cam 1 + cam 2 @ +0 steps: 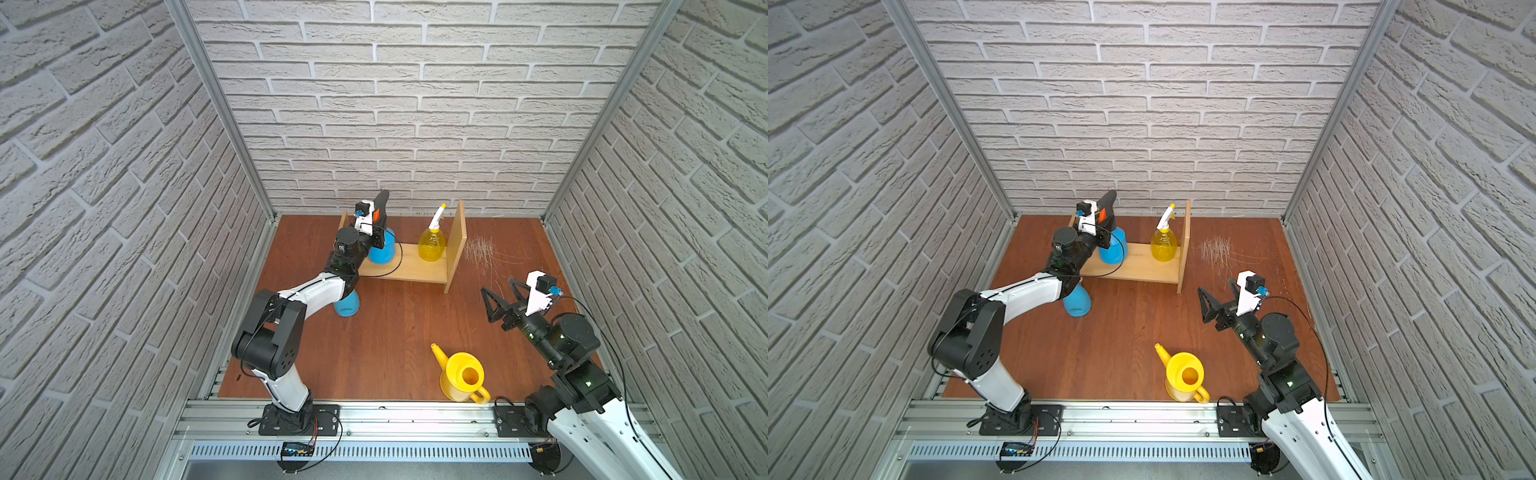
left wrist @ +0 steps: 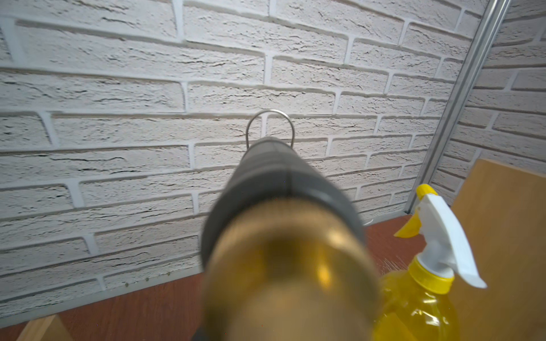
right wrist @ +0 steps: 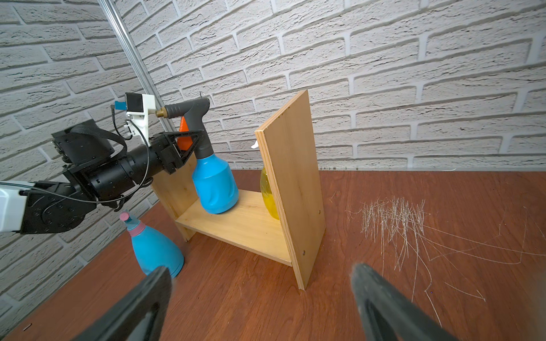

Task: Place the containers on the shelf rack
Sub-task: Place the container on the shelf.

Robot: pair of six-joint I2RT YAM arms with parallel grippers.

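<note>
I will next ease the sprayer with my left gripper outward on the rack board, toward the brick wall, and release it, because the board still has room on that side of the sprayer.
The light-wood shelf rack stands at the back centre. On the left part of its board is the blue pressure sprayer, leaning a little. My left gripper is shut on its grey neck below the orange trigger. The sprayer's brass nozzle and black head fill the left wrist view and hide the jaws. The yellow spray bottle stands on the board's right end. The slim light-blue bottle stands on the floor under my left arm. The yellow watering can sits near the front. My right gripper hangs open and holds nothing, right of the rack.
Whitish scratches mark the wooden floor right of the rack. Brick walls close in the back and both sides, with aluminium posts in the corners. A metal rail runs along the front edge.
</note>
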